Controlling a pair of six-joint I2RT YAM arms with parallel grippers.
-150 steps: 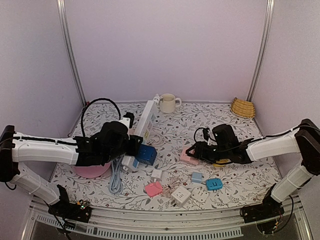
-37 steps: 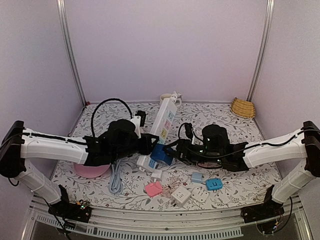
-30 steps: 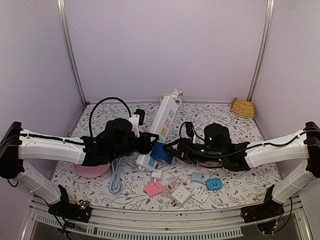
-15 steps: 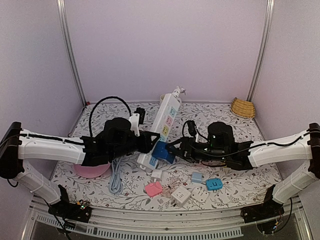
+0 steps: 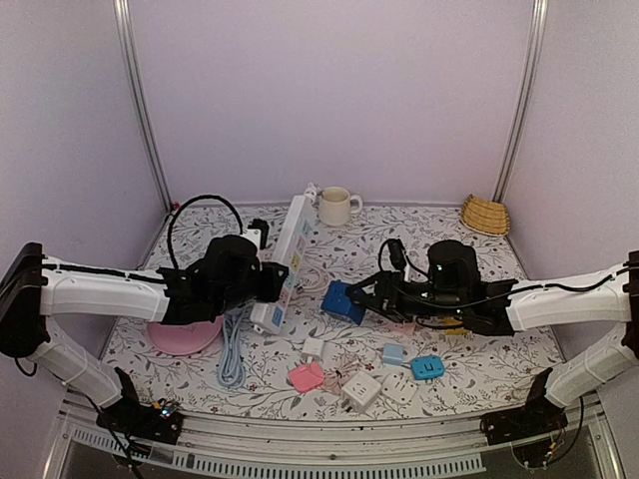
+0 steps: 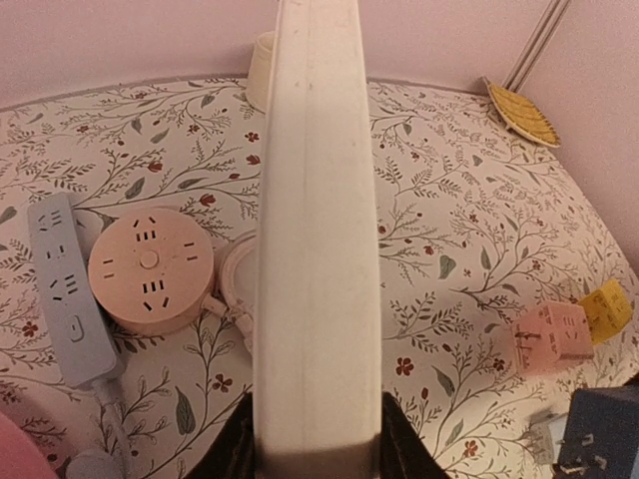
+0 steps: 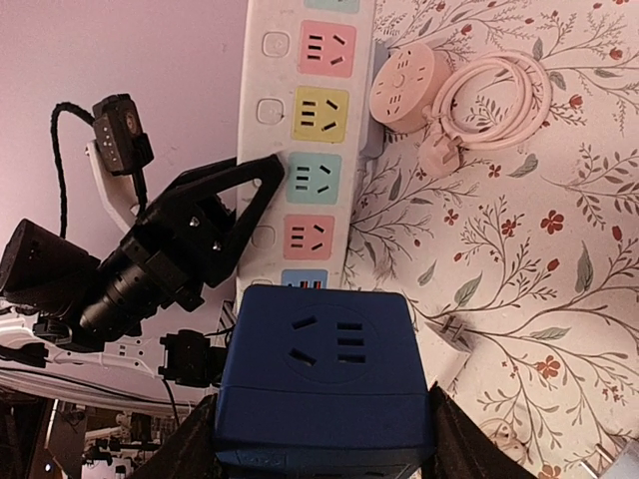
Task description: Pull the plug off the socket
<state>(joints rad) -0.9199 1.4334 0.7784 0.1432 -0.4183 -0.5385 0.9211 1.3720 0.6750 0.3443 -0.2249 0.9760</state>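
Note:
I will next carry the unplugged power strip across with my left gripper, lower it and release it, because bare flowered tabletop is farther to that gripper's right in the top view.
The white power strip [image 5: 285,251] with coloured sockets is held up off the table, angled toward the back wall. My left gripper [image 5: 267,286] is shut around its middle; in the left wrist view the strip [image 6: 315,249] fills the space between the jaws of the left gripper [image 6: 315,444]. The blue cube plug [image 5: 336,297] is out of the strip and a short gap to its right, held by my right gripper [image 5: 352,302]. In the right wrist view the plug [image 7: 321,374] sits between the jaws of the right gripper [image 7: 319,444], in front of the strip [image 7: 315,130].
A mug [image 5: 336,207] stands at the back and a wicker basket [image 5: 485,215] at the back right. A pink disc [image 5: 185,339] and a grey strip [image 5: 232,354] lie on the left. Small adapters lie in front: pink [image 5: 307,377], white [image 5: 361,391], blue [image 5: 427,367]. A round pink socket [image 6: 150,269] lies beside the strip.
The blue plug has come out of the power strip. My right gripper has moved right with it, and the strip has swung back left and down in my left gripper.

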